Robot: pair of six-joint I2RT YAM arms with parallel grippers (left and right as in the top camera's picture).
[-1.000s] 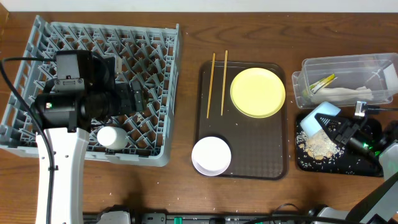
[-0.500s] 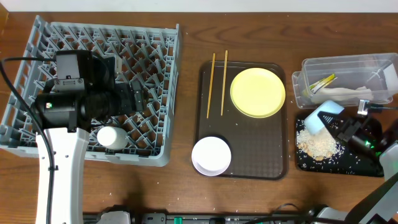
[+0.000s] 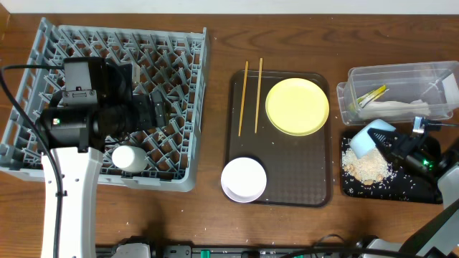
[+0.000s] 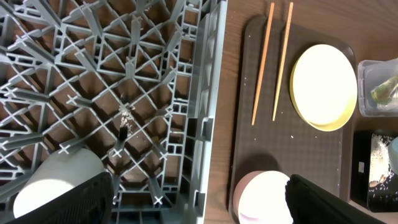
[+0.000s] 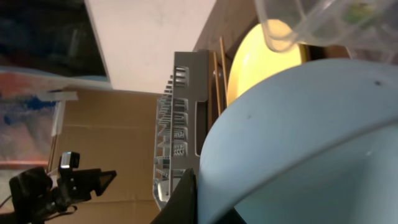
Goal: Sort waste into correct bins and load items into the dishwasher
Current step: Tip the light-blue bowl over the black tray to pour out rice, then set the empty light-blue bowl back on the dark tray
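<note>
I will move my right gripper over to the brown tray [image 3: 287,168] next and turn the light blue bowl level. I will then lower it next to the white bowl [image 3: 244,179], where the tray is empty.
My right gripper [image 3: 393,147] is shut on the rim of the light blue bowl [image 3: 368,136], held tipped above the black tray [image 3: 401,192]. The bowl fills the lower right of the right wrist view [image 5: 298,143]. Rice scraps [image 3: 366,166] lie heaped on that tray. The clear tub [image 3: 430,75] holds the snack wrapper [image 3: 373,94] and the white napkin [image 3: 398,107]. The yellow plate [image 3: 297,106], white bowl [image 3: 244,179] and two chopsticks [image 3: 249,97] lie on the brown tray [image 3: 287,168]. My left gripper [image 4: 205,208] is open and empty over the grey dish rack [image 3: 172,64].
A white rounded cup-like object [image 3: 123,158] sits in the rack's front part, beside my left finger in the left wrist view [image 4: 56,186]. The rack's right wall [image 4: 208,93] stands between my left gripper and the brown tray [image 4: 255,155]. Rice grains are scattered over the black tray.
My right gripper has drawn back a little to the right with the tipped blue bowl, and the rice heap shows more fully on the black tray. The left arm has not moved.
</note>
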